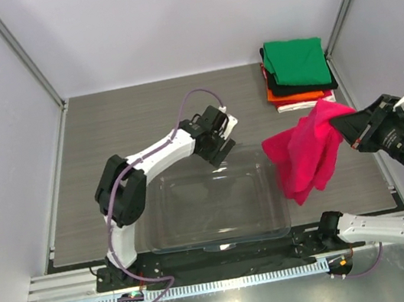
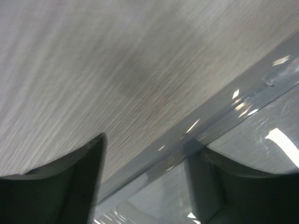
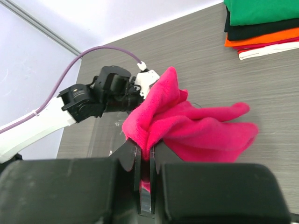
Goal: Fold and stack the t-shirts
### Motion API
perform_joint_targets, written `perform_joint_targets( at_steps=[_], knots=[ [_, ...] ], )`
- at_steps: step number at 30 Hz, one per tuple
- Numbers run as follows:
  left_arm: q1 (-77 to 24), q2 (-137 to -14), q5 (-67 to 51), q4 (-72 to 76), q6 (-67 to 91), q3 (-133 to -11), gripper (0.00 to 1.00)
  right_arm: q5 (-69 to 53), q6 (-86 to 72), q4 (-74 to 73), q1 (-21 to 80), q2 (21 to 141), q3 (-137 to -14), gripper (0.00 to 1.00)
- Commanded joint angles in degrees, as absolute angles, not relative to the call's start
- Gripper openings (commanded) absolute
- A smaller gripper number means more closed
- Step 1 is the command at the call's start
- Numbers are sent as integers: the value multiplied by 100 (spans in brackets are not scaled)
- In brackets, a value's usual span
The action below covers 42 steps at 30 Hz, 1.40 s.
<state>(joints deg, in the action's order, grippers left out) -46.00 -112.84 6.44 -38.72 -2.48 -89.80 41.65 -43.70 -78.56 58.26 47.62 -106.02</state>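
Observation:
The right gripper swings to the left in the top view next and releases the t-shirt (image 1: 307,153) over the middle of the grey table, because it hangs bunched.
My right gripper (image 1: 343,129) is shut on a bunched fold of the crimson-pink t-shirt (image 1: 307,153) and holds it in the air over the right end of the clear tub. In the right wrist view the cloth (image 3: 196,130) is pinched between the jaws of the right gripper (image 3: 150,154) and hangs beyond them. A folded stack (image 1: 295,66) lies at the far right, green on top, then black, orange and white; it also shows in the right wrist view (image 3: 261,23). My left gripper (image 1: 217,147) is open at the tub's far rim; its fingers (image 2: 70,186) stand one on each side of the wall.
The clear plastic tub (image 1: 162,235) stands at the near middle of the grey table, and its rim (image 2: 224,112) crosses the left wrist view. Frame posts stand at the far corners. The left arm (image 3: 93,98) shows in the right wrist view.

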Motion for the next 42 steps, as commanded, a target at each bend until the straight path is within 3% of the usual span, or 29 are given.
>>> perform_joint_targets(
  at_steps=[1,5,10,16,21,23,25,28,34,42],
  knots=[
    [-4422,-11469,36,-4095,-387,-9307,62,4219,-4465,-7629,5827,4895,-10644,1],
    [-4175,-11462,157,-4210,-316,-9185,35,4210,-4465,-7629,5827,4922,-10635,1],
    [-3640,-11066,1228,-4219,-334,-8579,1,4149,-4509,-7541,5827,4852,-10433,1],
    [-2182,-10872,2610,-4341,228,-8244,0,4035,-4474,-7400,5827,4904,-10301,1],
    [-585,-11565,3698,-5218,1053,-9373,20,3859,-4430,-7339,5818,5045,-10257,1],
    [-160,-11942,3770,-5913,1572,-9911,53,3727,-4412,-7330,5818,5124,-10292,1],
    [280,-11980,3718,-6178,1783,-10466,71,3683,-4412,-7330,5827,5115,-10301,1],
    [264,-11550,3306,-6030,1802,-10670,78,3753,-4438,-7321,5827,5063,-10204,1],
    [-939,-11039,3279,-6143,1582,-11372,80,3674,-4430,-7146,5827,5115,-9836,1],
    [-2249,-11319,525,-4984,1889,-11372,80,3446,-4535,-6697,5827,5124,-9071,1]
  ],
)
